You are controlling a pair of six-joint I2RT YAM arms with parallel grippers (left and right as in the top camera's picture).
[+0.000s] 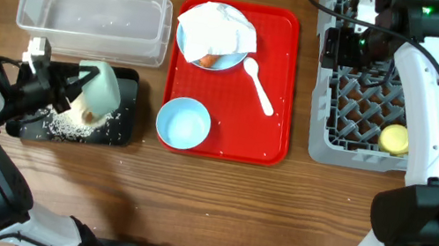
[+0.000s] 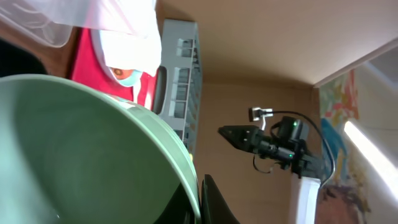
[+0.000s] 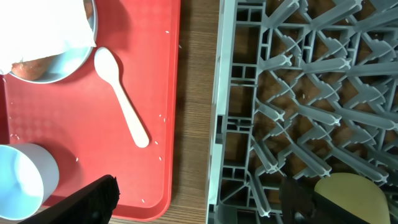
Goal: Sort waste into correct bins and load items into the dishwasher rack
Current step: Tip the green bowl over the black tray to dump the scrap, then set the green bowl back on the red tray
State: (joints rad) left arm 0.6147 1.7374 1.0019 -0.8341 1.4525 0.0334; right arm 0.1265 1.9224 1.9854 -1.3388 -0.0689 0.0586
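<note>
The rice is in the black tray, so my left gripper will next turn the bowl (image 1: pixel 101 88) upright and then lower it onto the red tray beside the spoon.
My left gripper (image 1: pixel 74 85) is shut on the rim of the mint green bowl (image 1: pixel 101 88), which is tipped on its side over the black tray (image 1: pixel 124 80). White rice grains (image 1: pixel 69 123) lie in that tray. In the left wrist view the bowl (image 2: pixel 81 155) fills the left and my fingers (image 2: pixel 199 200) pinch its rim. My right gripper (image 1: pixel 337 46) is open and empty above the left edge of the grey rack (image 1: pixel 349 149), fingers wide (image 3: pixel 196 205). The yellow cup (image 1: pixel 393 139) sits in the rack. The white napkin (image 1: pixel 218 26) covers the light blue plate (image 1: pixel 232 61), with something orange (image 1: pixel 209 60) beneath.
The clear tub (image 1: pixel 96 8) stands behind the black tray. The red tray (image 1: pixel 283 89) holds the plate, the white spoon (image 1: pixel 259 85) and the light blue bowl (image 1: pixel 183 123). A few rice grains dot the red tray (image 3: pixel 93 124) near the spoon (image 3: pixel 121 99).
</note>
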